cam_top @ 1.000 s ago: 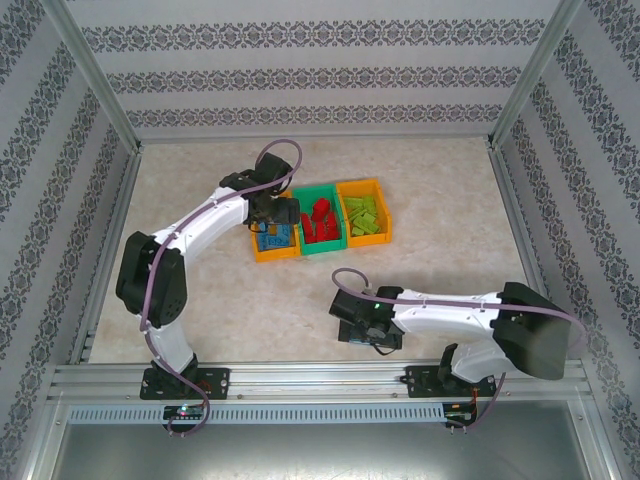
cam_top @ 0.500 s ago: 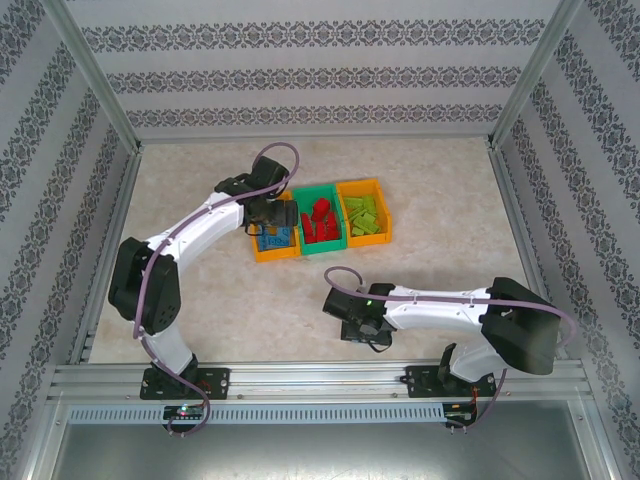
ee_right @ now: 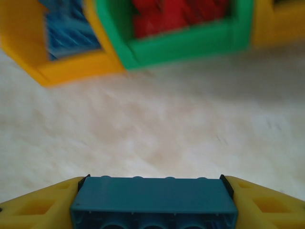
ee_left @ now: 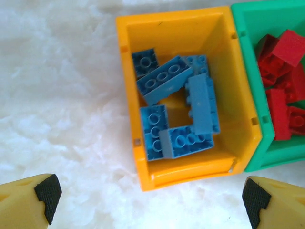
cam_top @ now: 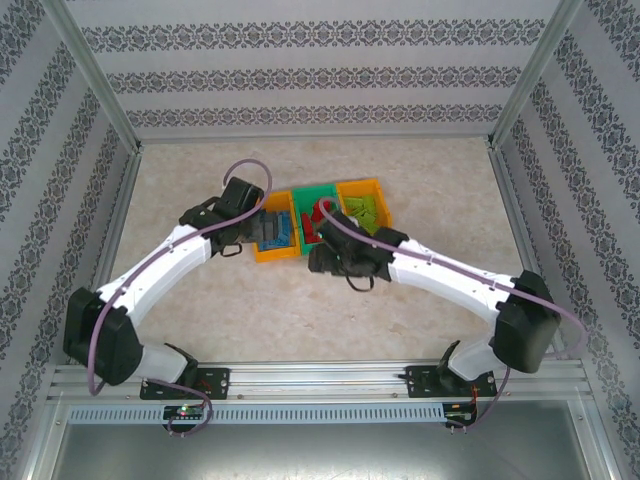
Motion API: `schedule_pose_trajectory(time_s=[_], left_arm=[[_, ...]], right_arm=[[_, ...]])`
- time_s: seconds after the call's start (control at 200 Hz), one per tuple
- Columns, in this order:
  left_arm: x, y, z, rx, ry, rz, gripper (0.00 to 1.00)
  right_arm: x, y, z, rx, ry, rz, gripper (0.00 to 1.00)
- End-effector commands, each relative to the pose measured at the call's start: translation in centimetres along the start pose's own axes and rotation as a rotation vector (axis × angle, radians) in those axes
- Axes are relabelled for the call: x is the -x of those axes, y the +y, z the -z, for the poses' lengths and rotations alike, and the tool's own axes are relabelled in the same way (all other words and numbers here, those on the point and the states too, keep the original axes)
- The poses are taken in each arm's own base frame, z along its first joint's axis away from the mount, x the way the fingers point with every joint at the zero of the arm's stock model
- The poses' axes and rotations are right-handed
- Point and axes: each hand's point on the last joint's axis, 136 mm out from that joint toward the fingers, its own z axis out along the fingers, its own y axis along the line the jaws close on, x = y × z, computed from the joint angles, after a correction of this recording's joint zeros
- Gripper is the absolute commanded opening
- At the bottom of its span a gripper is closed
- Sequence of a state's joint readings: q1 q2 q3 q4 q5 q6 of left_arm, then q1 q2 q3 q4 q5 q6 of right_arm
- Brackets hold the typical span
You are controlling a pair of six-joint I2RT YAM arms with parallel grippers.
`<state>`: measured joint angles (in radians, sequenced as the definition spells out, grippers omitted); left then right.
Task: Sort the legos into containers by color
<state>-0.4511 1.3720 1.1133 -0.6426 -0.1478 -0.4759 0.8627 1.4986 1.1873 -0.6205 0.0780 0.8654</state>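
My right gripper is going to carry the long blue brick point(ee_right: 155, 198) outward next and let it go over the orange bin, because that bin holds blue legos like it.
The containers sit in a row: a left orange bin point(ee_left: 125, 86) holding several blue legos point(ee_left: 164, 78), a green bin point(ee_left: 245, 71) holding red legos point(ee_left: 281, 95), and a right orange bin point(cam_top: 372, 186) with light green legos point(cam_top: 368, 210). My left gripper point(ee_left: 150, 202) hovers over the near edge of the left orange bin, open with nothing between its fingertips point(ee_left: 45, 193). My right gripper point(ee_right: 155, 191) is shut on a long blue brick point(ee_right: 155, 198), held lengthwise above the table just in front of the bins point(ee_right: 176, 43). From above, that gripper point(cam_top: 325, 260) is near the green bin's front.
Both arms crowd the bins from the front, the left arm point(cam_top: 160, 265) from the left and the right arm point(cam_top: 450, 280) from the right. Metal frame rails point(cam_top: 110, 230) and patterned walls border the beige table point(cam_top: 300, 320).
My right gripper closed on the blue brick near the table's front and carried it up to the bins. My left gripper opened wider and drew back to the left.
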Motion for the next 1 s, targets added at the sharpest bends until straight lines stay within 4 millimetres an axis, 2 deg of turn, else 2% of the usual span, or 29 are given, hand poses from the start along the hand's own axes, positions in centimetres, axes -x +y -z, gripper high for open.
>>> schedule_pose_trajectory(time_s=[0.0, 0.18, 0.335, 0.525, 0.644, 0.719, 0.829, 0.869, 0.994], left_arm=[[-1.0, 2.2, 0.6, 0.055, -0.034, 0.056, 0.99], [-4.2, 4.9, 1.1, 0.113, -0.008, 0.108, 0.99], [-6.2, 6.3, 1.4, 0.141, 0.014, 0.147, 0.99], [-7.3, 7.1, 1.8, 0.16, 0.023, 0.18, 0.99], [-7.5, 7.3, 1.8, 0.167, 0.029, 0.183, 0.99], [-7.6, 7.4, 1.8, 0.171, 0.032, 0.184, 0.99], [-7.8, 7.5, 1.8, 0.178, 0.038, 0.187, 0.99], [-7.8, 7.6, 1.8, 0.18, 0.038, 0.186, 0.99], [-7.6, 7.7, 1.9, 0.19, 0.032, 0.187, 0.99]], right_arm=[[3.9, 3.6, -0.9, 0.117, -0.043, 0.123, 0.6], [8.4, 7.7, -3.7, 0.219, -0.018, 0.172, 0.6], [10.0, 9.9, -7.3, 0.26, 0.045, 0.183, 0.6], [11.5, 10.9, -10.3, 0.28, 0.064, 0.162, 0.64], [12.4, 11.2, -11.3, 0.293, 0.066, 0.147, 0.68], [12.6, 11.0, -11.9, 0.285, 0.072, 0.137, 0.78], [12.7, 10.9, -12.3, 0.294, 0.073, 0.135, 0.88], [12.8, 11.2, -11.9, 0.311, 0.064, 0.144, 0.98], [13.3, 11.7, -10.0, 0.334, 0.025, 0.17, 0.98]])
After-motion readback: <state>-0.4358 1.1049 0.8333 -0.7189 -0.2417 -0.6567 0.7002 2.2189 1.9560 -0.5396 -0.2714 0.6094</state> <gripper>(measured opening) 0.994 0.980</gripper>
